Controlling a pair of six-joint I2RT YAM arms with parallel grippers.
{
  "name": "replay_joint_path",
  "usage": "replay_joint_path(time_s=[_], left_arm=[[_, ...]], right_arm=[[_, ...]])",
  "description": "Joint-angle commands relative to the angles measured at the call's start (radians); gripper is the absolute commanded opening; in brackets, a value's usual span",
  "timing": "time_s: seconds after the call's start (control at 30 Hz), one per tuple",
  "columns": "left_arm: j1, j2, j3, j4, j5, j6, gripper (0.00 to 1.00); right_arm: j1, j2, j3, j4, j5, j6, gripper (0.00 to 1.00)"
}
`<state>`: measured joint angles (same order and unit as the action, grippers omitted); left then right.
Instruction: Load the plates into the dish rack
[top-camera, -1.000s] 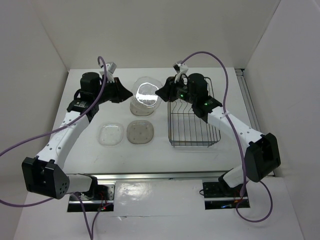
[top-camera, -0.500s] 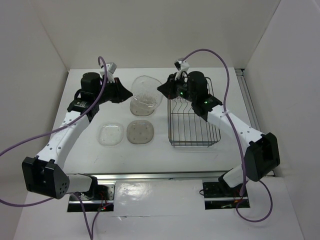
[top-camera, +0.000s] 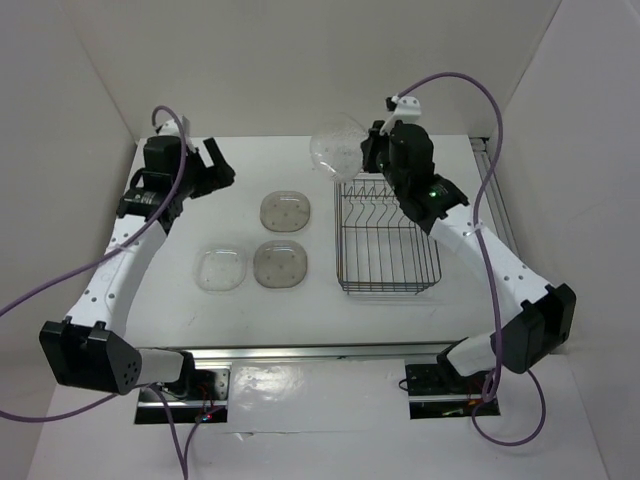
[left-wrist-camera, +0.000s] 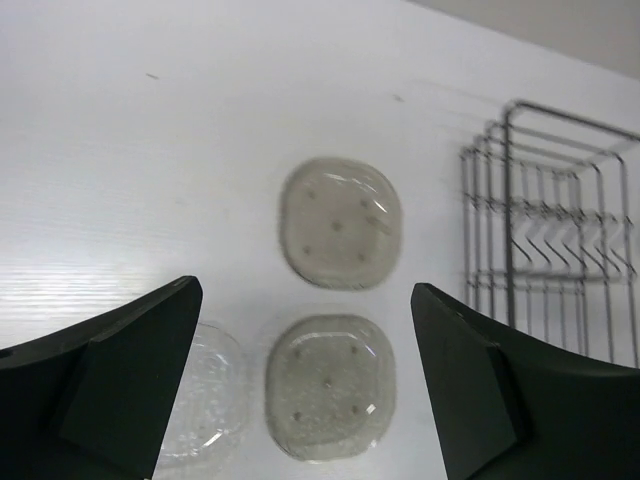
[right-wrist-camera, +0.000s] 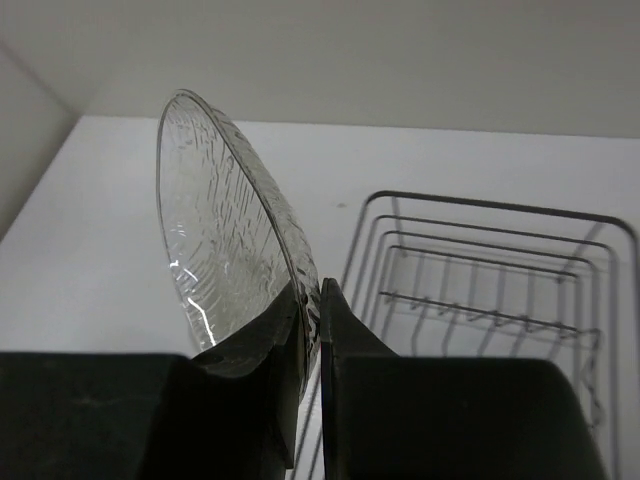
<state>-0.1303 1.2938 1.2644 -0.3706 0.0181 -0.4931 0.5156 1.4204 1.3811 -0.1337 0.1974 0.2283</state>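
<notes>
The rack's wires are empty, so I will tip my right gripper downward, lower the clear plate between the end wires nearest the greyish plates, and then let go of it.
My right gripper (top-camera: 366, 153) is shut on the edge of a clear plate (top-camera: 336, 149), held up on edge above the far left corner of the dish rack (top-camera: 388, 288). In the right wrist view the jaws (right-wrist-camera: 312, 290) pinch the plate's rim (right-wrist-camera: 220, 220), with the rack (right-wrist-camera: 480, 203) below and to the right. Two greyish plates (top-camera: 285, 210) (top-camera: 280, 264) and a clear one (top-camera: 221, 268) lie flat on the table. My left gripper (top-camera: 214, 165) hangs open and empty at the back left. Its wrist view looks down past the jaws (left-wrist-camera: 305, 290) at the greyish plates (left-wrist-camera: 340, 222) (left-wrist-camera: 330, 385).
The rack (left-wrist-camera: 468, 230) holds a row of upright tines and nothing else. White walls close in the table at the back and both sides. Purple cables arc above both arms.
The left gripper opened, let go of the clear plate and drew back left. The right gripper closed on that plate and carried it up and back toward the rack, uncovering a greyish plate.
</notes>
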Motion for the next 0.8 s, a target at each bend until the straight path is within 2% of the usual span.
replay_joint_path(time_s=[0.0,0.03,0.23,0.43,0.77], left_arm=[[0.049,0.027,0.119,-0.135,-0.246,-0.033,1.0],[0.082,0.038,0.145,-0.161,-0.274,-0.042,1.0],[0.201,0.073,0.178,-0.226,-0.305,-0.052,1.0],[0.274,0.145,0.15,-0.206,-0.141,-0.076,1.0],[0.299,0.16,0.132,-0.195,-0.121,-0.085,1.0]], right_arm=[[-0.011,-0.058,0.102,-0.125,0.292,-0.041,0.0],[-0.02,-0.049,0.111,-0.186,0.38,-0.041,0.0],[-0.032,-0.012,0.13,-0.286,0.554,-0.032,0.0],[-0.032,0.084,0.139,-0.33,0.597,-0.032,0.0],[0.007,0.226,0.197,-0.363,0.613,-0.003,0.0]])
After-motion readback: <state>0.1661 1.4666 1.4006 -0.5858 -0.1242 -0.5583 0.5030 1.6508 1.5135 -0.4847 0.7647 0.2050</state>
